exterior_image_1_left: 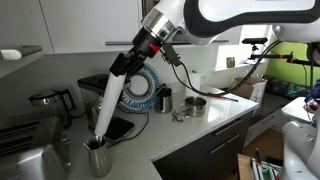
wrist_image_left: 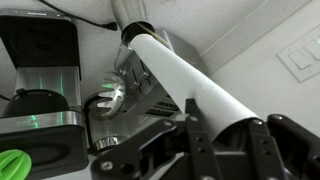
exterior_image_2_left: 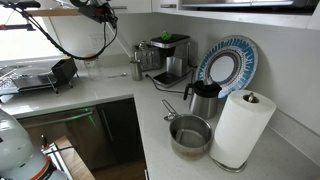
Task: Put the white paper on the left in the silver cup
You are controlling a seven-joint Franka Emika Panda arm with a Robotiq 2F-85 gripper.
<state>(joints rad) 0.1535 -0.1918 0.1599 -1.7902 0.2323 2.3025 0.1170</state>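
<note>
Next, my gripper moves down toward the opening of the silver cup (exterior_image_1_left: 98, 158) and lets go of the white paper (exterior_image_1_left: 108, 98). The paper's lower end already points into the cup's opening.
My gripper (exterior_image_1_left: 124, 64) is shut on the upper part of the white paper (exterior_image_1_left: 108, 98), a long slim tube tilted down toward the left. The tube's lower end sits at the mouth of the silver cup (exterior_image_1_left: 98, 158), which stands upright on the counter near the toaster. In the wrist view my gripper (wrist_image_left: 225, 118) clamps the white paper (wrist_image_left: 175, 75), which runs away to the silver cup (wrist_image_left: 128, 14) at the top. In an exterior view the silver cup (exterior_image_2_left: 136, 70) is small and far off, and the tube is hard to make out.
A coffee machine (exterior_image_1_left: 50, 105) stands behind the cup. A blue-rimmed plate (exterior_image_1_left: 140, 88), a dark jug (exterior_image_1_left: 163, 98) and a squat metal cup (exterior_image_1_left: 195, 105) are further along the counter. A paper-towel roll (exterior_image_2_left: 240, 128), a pot (exterior_image_2_left: 190, 135) and a dish rack (exterior_image_2_left: 40, 78) are also in view.
</note>
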